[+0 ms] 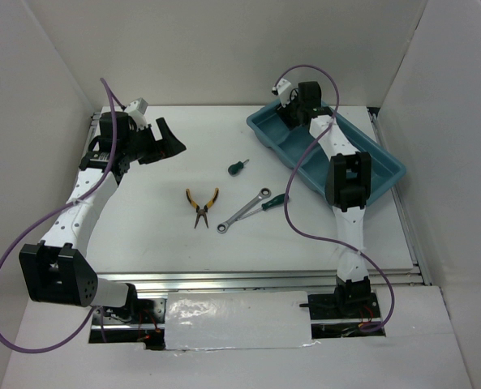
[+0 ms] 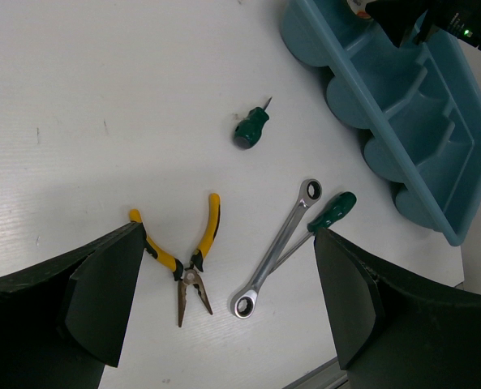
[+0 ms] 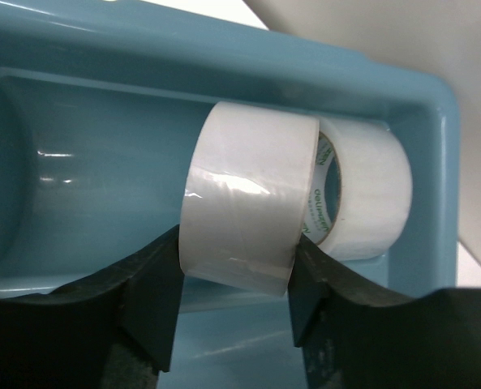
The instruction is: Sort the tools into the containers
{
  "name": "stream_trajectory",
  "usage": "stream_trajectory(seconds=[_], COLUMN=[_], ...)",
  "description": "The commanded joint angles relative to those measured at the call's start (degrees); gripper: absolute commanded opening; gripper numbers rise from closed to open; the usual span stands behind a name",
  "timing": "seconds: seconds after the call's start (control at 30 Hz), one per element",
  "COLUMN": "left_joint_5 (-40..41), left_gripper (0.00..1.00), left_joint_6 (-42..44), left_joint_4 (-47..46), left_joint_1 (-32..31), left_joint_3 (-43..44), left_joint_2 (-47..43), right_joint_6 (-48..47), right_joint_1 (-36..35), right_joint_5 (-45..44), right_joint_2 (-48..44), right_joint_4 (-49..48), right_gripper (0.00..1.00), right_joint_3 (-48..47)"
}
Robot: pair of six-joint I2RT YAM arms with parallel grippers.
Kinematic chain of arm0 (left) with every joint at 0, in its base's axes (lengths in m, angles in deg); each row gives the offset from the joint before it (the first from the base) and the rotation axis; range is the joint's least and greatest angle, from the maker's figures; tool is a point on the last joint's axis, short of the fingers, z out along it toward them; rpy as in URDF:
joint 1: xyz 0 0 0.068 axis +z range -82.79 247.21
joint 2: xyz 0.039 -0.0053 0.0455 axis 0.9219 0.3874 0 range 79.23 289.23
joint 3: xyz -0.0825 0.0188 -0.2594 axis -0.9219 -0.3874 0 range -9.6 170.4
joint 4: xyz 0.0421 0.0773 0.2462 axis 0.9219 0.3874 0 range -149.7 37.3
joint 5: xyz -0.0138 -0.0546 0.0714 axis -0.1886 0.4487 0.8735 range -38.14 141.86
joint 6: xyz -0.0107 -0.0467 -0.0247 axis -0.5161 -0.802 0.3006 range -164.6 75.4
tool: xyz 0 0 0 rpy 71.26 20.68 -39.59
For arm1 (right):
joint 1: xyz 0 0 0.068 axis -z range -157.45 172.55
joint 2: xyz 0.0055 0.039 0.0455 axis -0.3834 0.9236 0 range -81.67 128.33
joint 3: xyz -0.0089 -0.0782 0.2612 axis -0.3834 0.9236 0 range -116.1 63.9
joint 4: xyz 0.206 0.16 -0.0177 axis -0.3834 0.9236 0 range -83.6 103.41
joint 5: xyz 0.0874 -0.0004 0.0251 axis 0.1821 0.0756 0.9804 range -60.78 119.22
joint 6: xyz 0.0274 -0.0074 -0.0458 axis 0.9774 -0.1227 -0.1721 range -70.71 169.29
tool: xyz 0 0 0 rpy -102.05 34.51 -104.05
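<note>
The left gripper should next go to the right in the top view, turn and come down onto the tool's metal stem beside the green handle, where the wrench [image 1: 244, 211] leaves the stem uncovered.
My right gripper [image 3: 236, 251] is shut on a greyish tape roll [image 3: 248, 194] and holds it on edge inside the end compartment of the teal tray [image 3: 78, 154]. A white tape roll [image 3: 374, 194] stands right behind it, against the compartment's wall. On the table lie yellow-handled pliers [image 1: 201, 206], a silver wrench [image 1: 244, 211] crossing a green-handled screwdriver [image 1: 274, 202], and a stubby green screwdriver [image 1: 238, 167]. My left gripper [image 1: 169, 139] hangs open at the left, above the table, with nothing between its fingers. Its wrist view shows the pliers [image 2: 187, 259] and wrench [image 2: 279, 243] below.
The tray [image 1: 386, 174] lies slantwise at the back right, with my right arm stretched over it. White walls enclose the table on three sides. A metal rail runs along the near edge.
</note>
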Motion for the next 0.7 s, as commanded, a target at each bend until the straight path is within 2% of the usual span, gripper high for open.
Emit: stream_trajectory(seconds=[0.0, 0.13, 0.17, 0.2, 0.37, 0.4, 0.5, 0.53, 0.67], left_joint_5=[-1.2, -1.1, -0.9, -0.7, 0.6, 1.2, 0.0, 0.1, 3.2], left_gripper=[0.99, 0.99, 0.99, 0.99, 0.96, 0.93, 0.86, 0.84, 0.75], left_joint_6=[-1.0, -0.7, -0.6, -0.5, 2.7, 4.6, 17.3, 19.1, 27.6], left_joint_4=[-1.3, -1.5, -1.7, -1.8, -2.9, -2.6, -0.6, -0.8, 0.6], left_joint_1=[0.6, 0.5, 0.4, 0.3, -1.9, -4.6, -11.1, -13.0, -22.5], left_joint_3=[1.5, 1.1, 1.0, 0.9, -0.5, -0.4, -0.2, -0.8, -2.0], left_joint_2=[-1.6, -1.4, -1.4, -1.4, -2.3, -2.3, -1.3, -1.2, 2.4], right_joint_6=[1.3, 2.4, 2.9, 3.2, 8.1, 9.4, 16.6, 19.7, 27.1], right_joint_1=[-0.6, -0.4, -0.5, -0.4, -0.2, -0.1, 1.3, 1.7, 4.8], right_joint_5=[0.3, -1.0, -1.2, -1.4, 0.1, 0.8, 5.2, 6.2, 11.2], right_joint_2=[0.4, 0.1, -0.1, -0.3, -6.0, -7.6, -16.6, -21.9, -36.8], right_joint_4=[-2.1, -3.2, -3.9, -4.3, -3.9, -3.7, -2.3, -1.3, 1.3], right_gripper=[0.59, 0.78, 0.88, 0.90, 0.89, 0.89, 0.87, 0.87, 0.84], right_joint_3=[-3.0, -2.7, -2.4, -2.5, -3.4, -3.2, 0.2, 1.8, 13.0])
